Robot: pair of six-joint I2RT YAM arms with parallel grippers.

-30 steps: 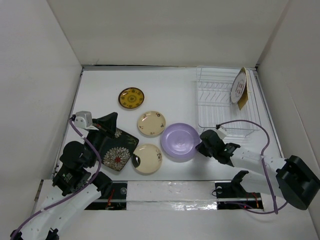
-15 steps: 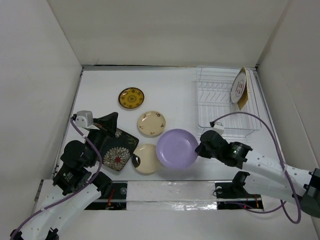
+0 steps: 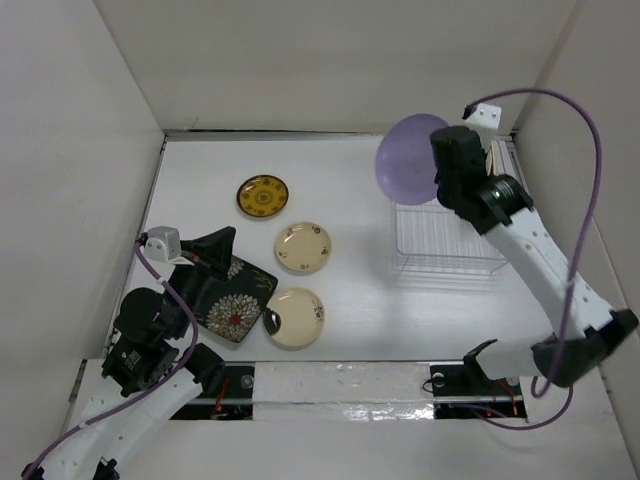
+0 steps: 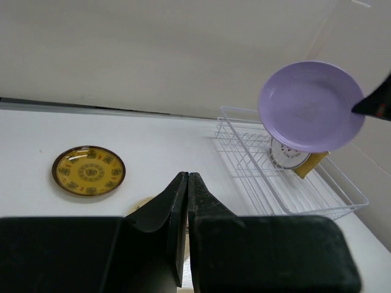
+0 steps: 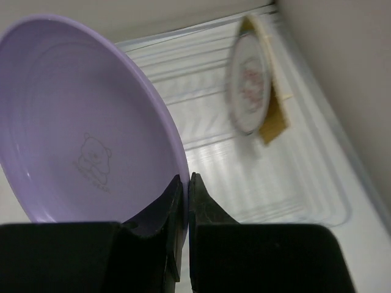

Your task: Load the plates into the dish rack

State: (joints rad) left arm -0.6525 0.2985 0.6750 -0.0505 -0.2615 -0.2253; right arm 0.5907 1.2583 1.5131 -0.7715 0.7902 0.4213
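Note:
The rack's wires stand empty beside the white plate. My right gripper should turn the lavender plate (image 5: 85, 134) upright, move it down and to the right in the top view, and then let go of it there.
My right gripper (image 3: 438, 168) (image 5: 186, 177) is shut on the rim of the lavender plate (image 3: 408, 155) (image 5: 85, 134) and holds it tilted in the air above the far left part of the white wire dish rack (image 3: 445, 238) (image 5: 256, 183). A white plate with red marks (image 5: 249, 82) stands upright in the rack with the mustard plate (image 5: 275, 119) behind it. On the table lie the black flowered square plate (image 3: 225, 300), two cream plates (image 3: 303, 246) (image 3: 295, 317) and the dark-yellow patterned plate (image 3: 262, 196) (image 4: 88, 170). My left gripper (image 3: 227, 234) (image 4: 187, 177) is shut and empty above the black plate's far corner.
White walls close in the table on the left, back and right. The rack (image 4: 293, 189) sits against the right wall. The foil-covered strip (image 3: 340, 385) runs along the near edge between the arm bases.
My right arm has lifted the lavender plate off the table beside the cream plates and carried it up and back, over the rack's far end. The left arm has barely moved.

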